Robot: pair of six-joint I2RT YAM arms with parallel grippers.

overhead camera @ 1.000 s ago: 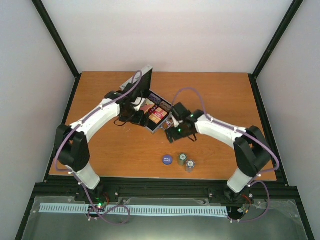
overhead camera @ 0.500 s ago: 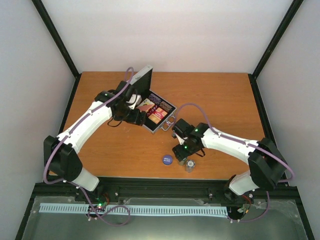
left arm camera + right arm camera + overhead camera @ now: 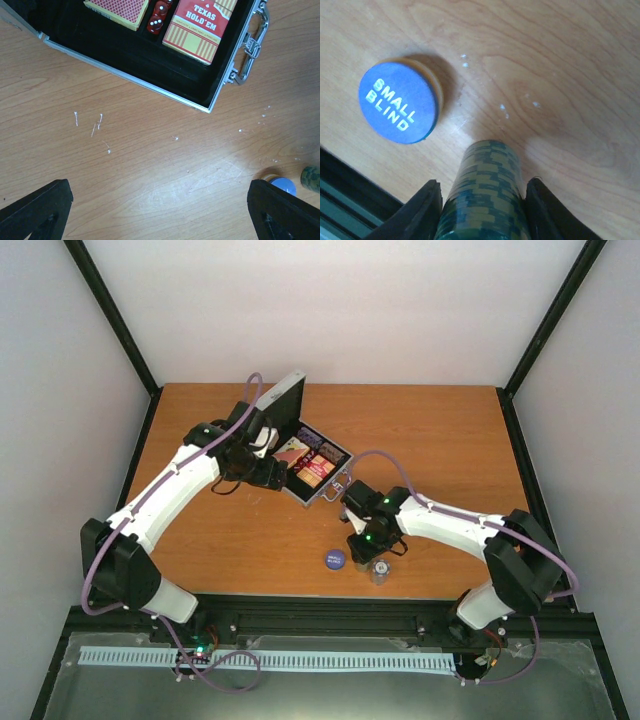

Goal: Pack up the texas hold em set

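The stack goes up, across and down inside the case's empty strip point(image 3: 294, 483) next in my right gripper. That strip lies outward, to my gripper's left in the top view.
The silver case point(image 3: 284, 405) lies open, lid up, at mid-table. Inside its black lining point(image 3: 150, 67) lie two red-orange card decks point(image 3: 202, 27) with red dice point(image 3: 159, 17) between them; the handle point(image 3: 250, 47) points right. My left gripper point(image 3: 160, 210) hangs open over bare wood just in front of the case, holding nothing. My right gripper point(image 3: 482, 200) has both fingers against a green chip stack point(image 3: 487, 190) standing on the table. The blue "SMALL BLIND" disc point(image 3: 399, 102) lies flat just left of it. A second chip stack point(image 3: 381, 573) stands beside the right gripper point(image 3: 362, 558).
The table's front edge and black frame rail point(image 3: 350, 185) run close in front of the blue disc and the chip stacks. Bare wood point(image 3: 440, 430) stretches to the right of and behind the case. White specks point(image 3: 95, 125) dot the wood.
My right arm swung from the case down to the chip stacks near the front edge, and its jaws closed in on the green stack. The left arm shifted slightly along the case.
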